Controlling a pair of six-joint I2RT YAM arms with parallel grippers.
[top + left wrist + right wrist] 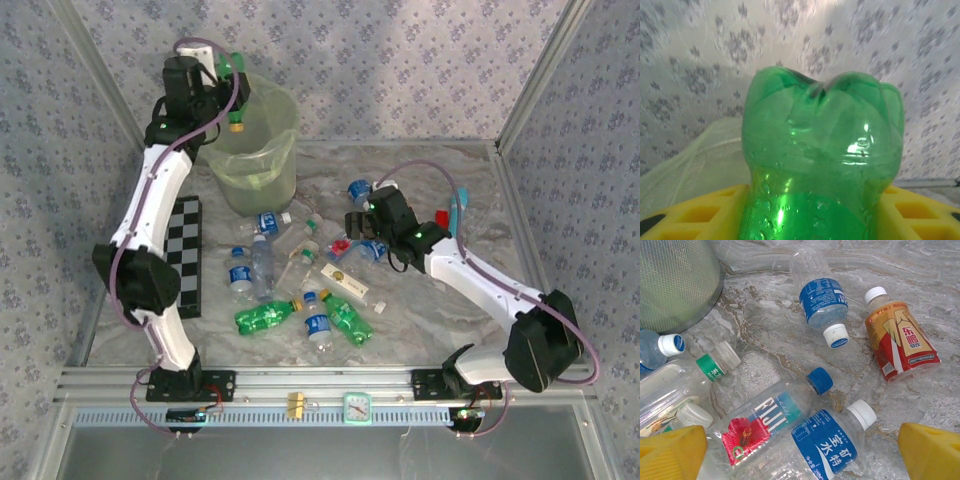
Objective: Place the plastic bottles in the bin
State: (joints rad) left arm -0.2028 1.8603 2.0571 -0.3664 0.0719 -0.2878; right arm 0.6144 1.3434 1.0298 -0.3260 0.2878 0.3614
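The left gripper should go down next toward the bin's opening (258,122), which is below it, and let go of the green bottle (231,68), whose cap already points down into the opening.
My left gripper (225,92) is raised over the near rim of the bin (262,150), shut on a green bottle (231,68) whose yellow cap (236,125) points down. In the left wrist view that green bottle (822,160) sits squeezed between the yellow fingers (695,217). My right gripper (362,235) hovers open low over the pile. In its wrist view the gripper (800,455) straddles a Fiji bottle (760,425) and a blue-labelled bottle (832,440), touching neither. An amber bottle (900,340) and another blue-labelled bottle (822,297) lie beyond.
More bottles lie mid-table: two green ones (262,316) (348,318) and several clear ones (240,275). A checkerboard (185,255) lies at the left, a cyan tube (458,212) at the right, a red label (342,245) and a white label (345,285) among the bottles.
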